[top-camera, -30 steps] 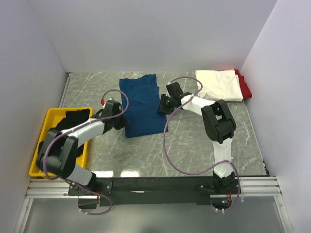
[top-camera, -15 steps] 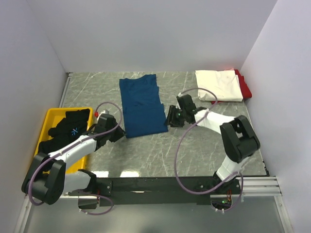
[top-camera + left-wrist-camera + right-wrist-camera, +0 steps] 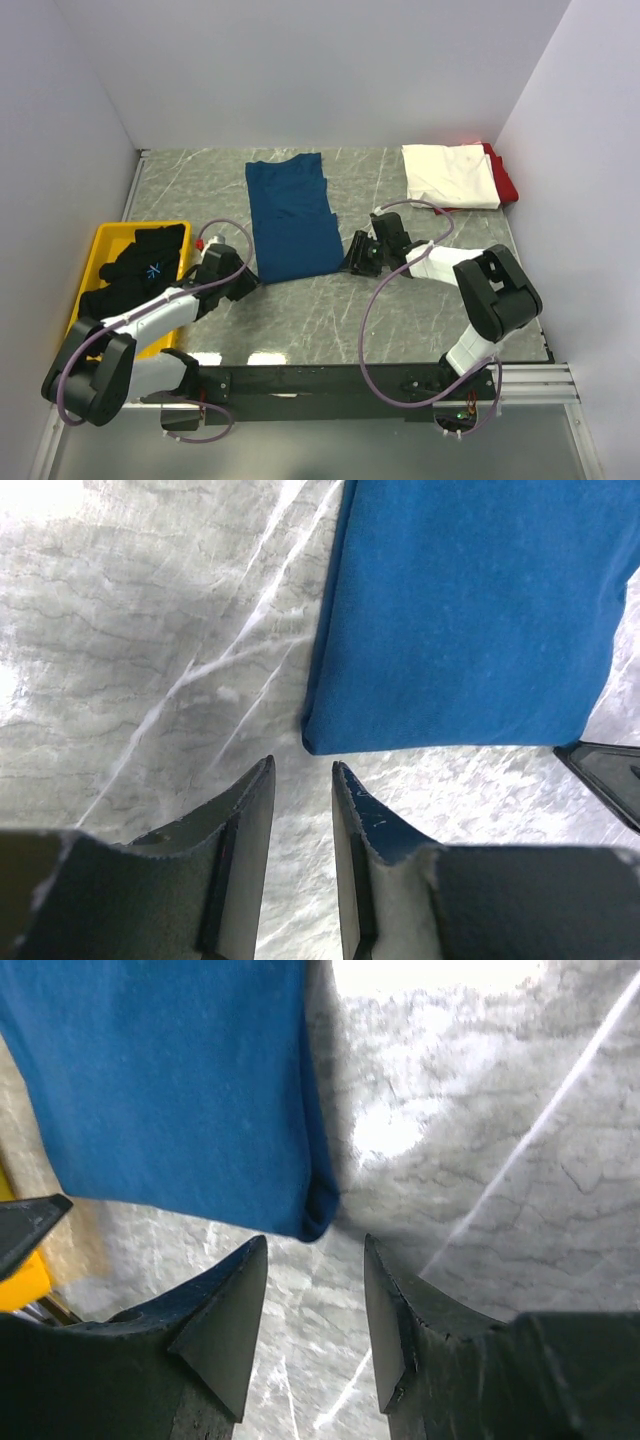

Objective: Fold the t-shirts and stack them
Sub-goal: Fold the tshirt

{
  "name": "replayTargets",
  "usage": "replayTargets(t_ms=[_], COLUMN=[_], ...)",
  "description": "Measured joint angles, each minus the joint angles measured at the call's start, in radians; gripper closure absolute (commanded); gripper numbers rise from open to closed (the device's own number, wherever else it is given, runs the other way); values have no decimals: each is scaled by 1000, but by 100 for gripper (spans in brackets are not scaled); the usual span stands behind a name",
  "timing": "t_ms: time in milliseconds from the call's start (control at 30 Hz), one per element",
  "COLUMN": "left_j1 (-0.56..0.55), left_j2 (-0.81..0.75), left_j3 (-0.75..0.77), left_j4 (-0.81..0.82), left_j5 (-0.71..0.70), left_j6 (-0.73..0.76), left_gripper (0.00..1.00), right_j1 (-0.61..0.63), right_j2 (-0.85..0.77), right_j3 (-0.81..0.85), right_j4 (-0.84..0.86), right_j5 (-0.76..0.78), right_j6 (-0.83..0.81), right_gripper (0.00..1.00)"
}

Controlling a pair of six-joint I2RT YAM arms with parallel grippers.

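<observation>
My left gripper goes down outward onto the navy-blue t-shirt's near corner by the yellow bin next, since that corner lies just beyond the gripper's open fingers.
A navy-blue t-shirt lies folded lengthwise in a long strip on the marble table. My left gripper is open and empty, just short of the shirt's near left corner. My right gripper is open and empty beside the near right corner. A folded white t-shirt lies at the back right on top of a red one. Black t-shirts fill the yellow bin at the left.
White walls close in the table at the back and both sides. The table's near edge carries the black arm rail. Bare marble lies between the shirt and the arm bases.
Both grippers have drawn back toward the near edge, from the shirt's middle sides to its near corners. The navy shirt lies as before.
</observation>
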Motion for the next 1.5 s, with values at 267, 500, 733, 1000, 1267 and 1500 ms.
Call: replayTargets(t_ms=[267, 500, 733, 1000, 1267, 1500], left_j1=[0, 0, -6, -32, -121, -231], left_j2=[53, 109, 160, 181, 8, -288], left_j3=[-21, -26, -19, -2, -25, -110], left_j4=[99, 179, 241, 235, 65, -76], left_j5=[1, 6, 6, -5, -42, -62], left_j6=[-19, -38, -54, -68, -74, -128], left_gripper=[66, 67, 83, 99, 99, 99], right_j1=[0, 0, 0, 0, 0, 1], right_j2=[39, 63, 68, 81, -57, -308], right_j3=[-2, -6, -18, -24, -178, -394], right_j4=[88, 145, 158, 165, 183, 189], right_j5=[-10, -27, -39, -55, -77, -109], right_j6=[49, 77, 91, 98, 94, 95], right_gripper=[52, 59, 76, 100, 100, 100])
